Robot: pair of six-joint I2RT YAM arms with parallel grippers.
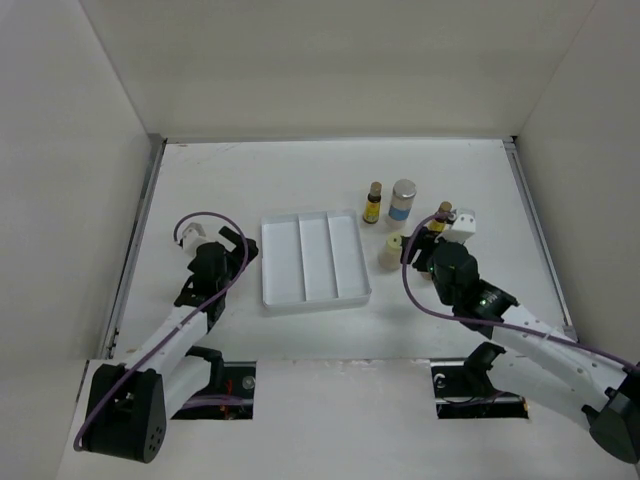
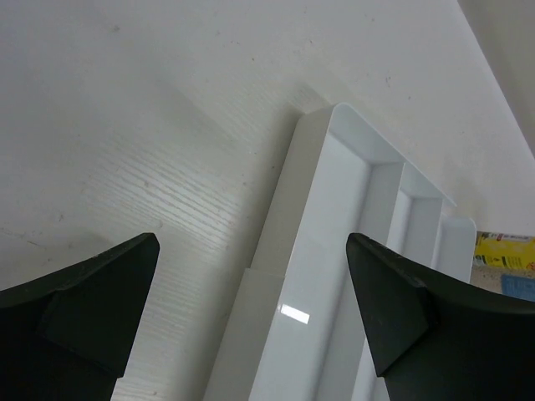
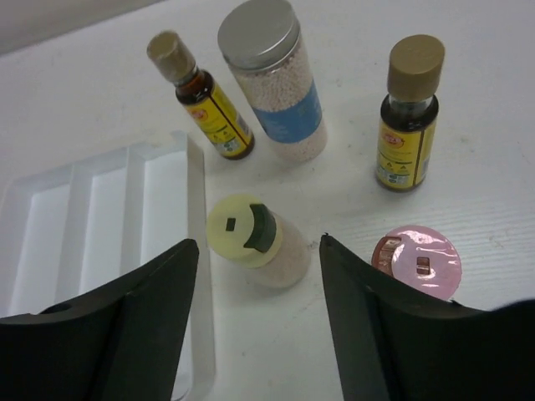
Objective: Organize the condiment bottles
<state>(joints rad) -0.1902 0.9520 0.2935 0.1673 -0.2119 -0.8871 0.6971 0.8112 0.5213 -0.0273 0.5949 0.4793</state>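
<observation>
My right gripper moves toward the tray and goes down around the cream bottle's yellowish top [image 1: 394, 244] [image 3: 245, 230] next, because that bottle stands between my gripper and the tray's edge.
In the right wrist view, two slim amber bottles with yellow labels [image 3: 205, 96] [image 3: 408, 117] stand either side of the silver-capped blue-labelled jar [image 3: 276, 79]. Nearer stand the cream bottle with the yellowish top [image 3: 249, 238] and the pink-topped one [image 3: 416, 261]. My right gripper [image 3: 257, 244] is open and empty, hovering over the yellowish-topped bottle with a finger on each side of it. From the top view I see the jar [image 1: 403, 200], one amber bottle [image 1: 373, 203] and the yellowish-topped bottle [image 1: 392, 251] beside my right gripper [image 1: 422, 243]. My left gripper [image 1: 236, 243] is open and empty.
The white three-slot tray [image 1: 315, 258] lies between the arms with nothing in its slots. My left gripper [image 2: 252, 242] hangs over the tray's left rim [image 2: 351, 192]. White walls enclose the table on three sides.
</observation>
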